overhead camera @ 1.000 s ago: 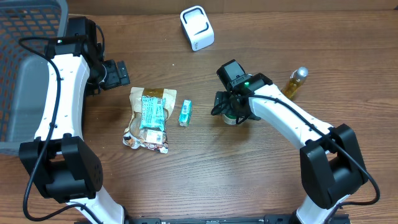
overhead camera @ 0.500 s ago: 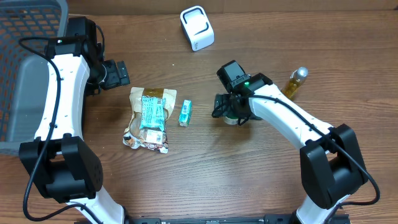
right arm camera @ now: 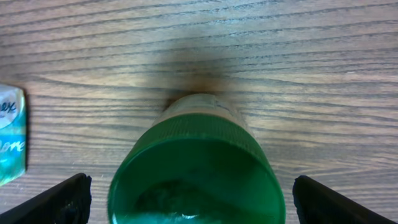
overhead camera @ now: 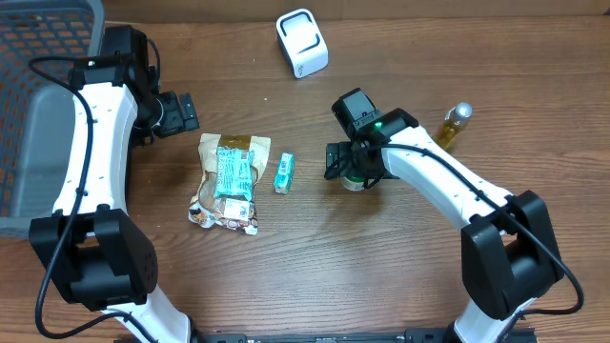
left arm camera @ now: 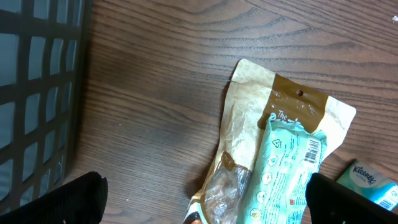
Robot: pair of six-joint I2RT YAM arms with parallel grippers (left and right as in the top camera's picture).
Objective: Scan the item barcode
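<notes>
My right gripper lowers around the sides of the jar's green lid [overhead camera: 353,178] [right arm camera: 198,171] and closes next, as the lid is below it, centred between its open fingertips.
A green-lidded jar [right arm camera: 196,180] stands upright on the wooden table. My right gripper [right arm camera: 196,208] hangs open straight above it, and its black fingertips [right arm camera: 59,202] flank the lid without touching. From overhead the right gripper [overhead camera: 355,170] covers most of the jar [overhead camera: 355,183]. A white barcode scanner [overhead camera: 302,42] sits at the back centre. My left gripper [overhead camera: 181,112] is open and empty above the table, just behind a brown pouch [left arm camera: 249,124]. A teal packet [left arm camera: 286,174] lies on the pouch, its barcode [left arm camera: 313,149] facing up.
A small teal tissue pack [overhead camera: 284,173] lies between the pouch [overhead camera: 229,186] and the jar. A yellow oil bottle [overhead camera: 454,125] stands at the right. A dark mesh basket [overhead camera: 38,57] fills the back left corner.
My right gripper has risen and turned slightly above the jar. The left arm and the objects have not moved.
</notes>
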